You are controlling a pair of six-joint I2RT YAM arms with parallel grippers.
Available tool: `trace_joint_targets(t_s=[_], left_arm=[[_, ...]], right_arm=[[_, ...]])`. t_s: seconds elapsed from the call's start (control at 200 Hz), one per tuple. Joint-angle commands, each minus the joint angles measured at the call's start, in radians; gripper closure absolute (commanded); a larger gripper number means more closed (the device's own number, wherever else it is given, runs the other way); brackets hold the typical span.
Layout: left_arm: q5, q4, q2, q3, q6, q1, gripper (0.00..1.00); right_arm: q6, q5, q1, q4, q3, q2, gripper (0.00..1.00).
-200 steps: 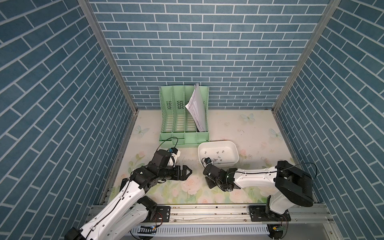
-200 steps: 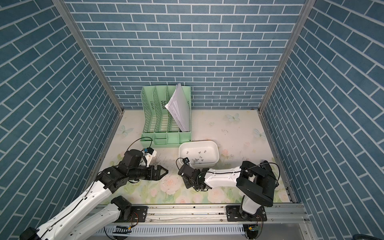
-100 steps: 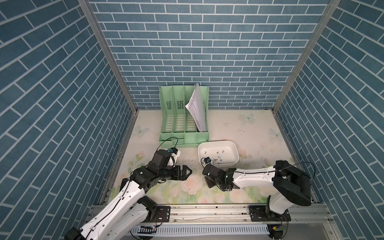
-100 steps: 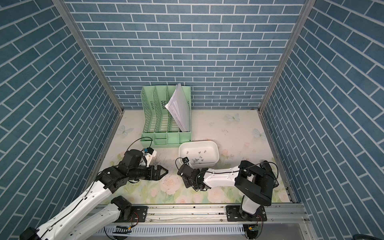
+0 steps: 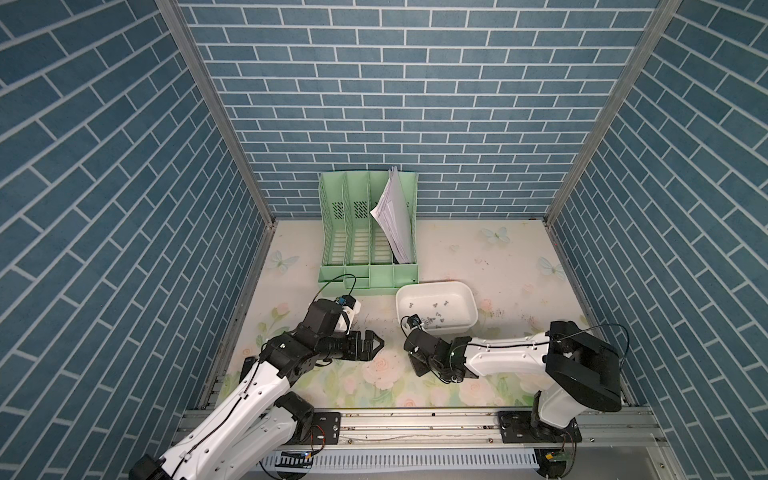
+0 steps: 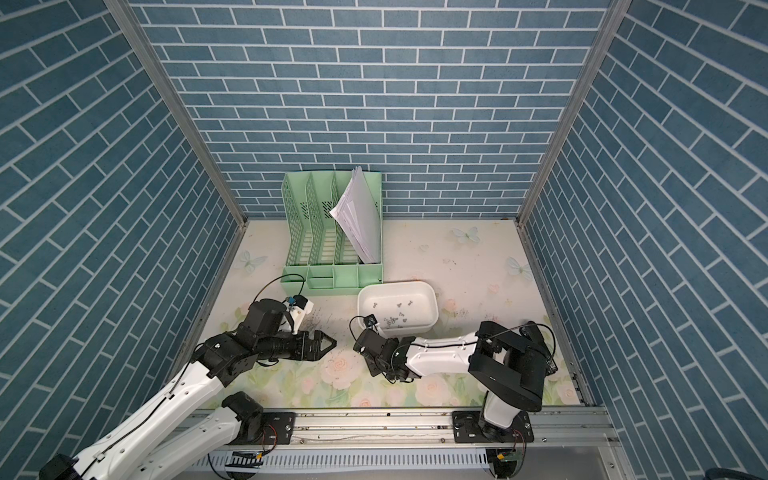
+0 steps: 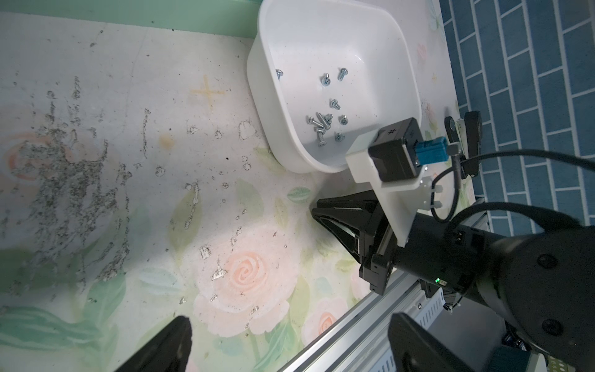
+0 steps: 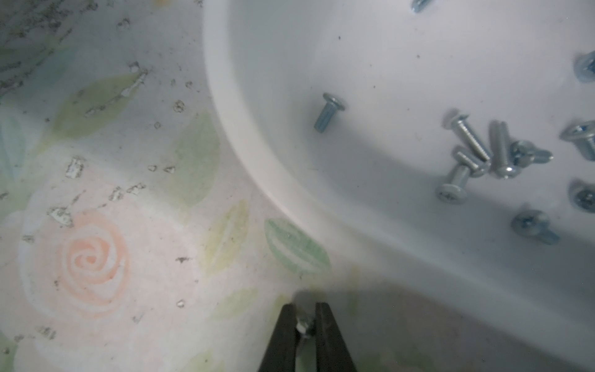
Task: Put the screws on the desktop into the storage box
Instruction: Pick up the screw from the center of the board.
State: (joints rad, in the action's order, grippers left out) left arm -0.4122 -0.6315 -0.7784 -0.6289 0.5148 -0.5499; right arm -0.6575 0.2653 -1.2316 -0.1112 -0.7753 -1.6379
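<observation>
The box's near rim is in the way of my right gripper. My right gripper should go up and carry its screw outward over the box's bottom, next to the lying screws, to release it.
The white storage box [image 5: 432,284] stands on the floral desktop [image 5: 498,266] in both top views, with several screws [image 5: 434,320] lying inside it. Its rim [image 8: 231,128] and those screws [image 8: 476,154] also fill the right wrist view. My right gripper [image 8: 305,309] is low over the desktop just outside the box's near left corner, shut on one small screw [image 8: 303,324] pinched between its tips. The left wrist view shows the same gripper [image 7: 317,212] beside the box [image 7: 257,96]. My left gripper [image 5: 376,343] hovers open to the left with nothing between its fingers.
A mint-green file organiser [image 5: 368,249] holding papers [image 5: 395,220] stands against the back wall, just behind the box. A patch of dark scratch marks [image 7: 64,180] covers the desktop in front of the left gripper. A metal rail [image 5: 415,419] runs along the front edge. Brick walls enclose three sides.
The right gripper's jaws have closed onto a screw on the desktop. The left arm has not moved.
</observation>
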Motion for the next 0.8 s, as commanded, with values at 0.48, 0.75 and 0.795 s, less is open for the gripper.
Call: trace_joint_targets(t_s=[0.48,0.75,0.795], left_arm=[[0.014,0.007,-0.016,-0.019,-0.021,0.008,0.0],[0.016,0.021,-0.031,-0.023,-0.017,0.008,0.0],[0.014,0.023,-0.034,-0.024,-0.018,0.008,0.0]], right_arm=[[0.05,0.014,0.004,-0.204,0.004,0.253,1.0],[0.114,0.052,0.102,-0.272,-0.043,0.379,1.0],[0.131,0.051,0.13,-0.271,-0.05,0.385,1.0]])
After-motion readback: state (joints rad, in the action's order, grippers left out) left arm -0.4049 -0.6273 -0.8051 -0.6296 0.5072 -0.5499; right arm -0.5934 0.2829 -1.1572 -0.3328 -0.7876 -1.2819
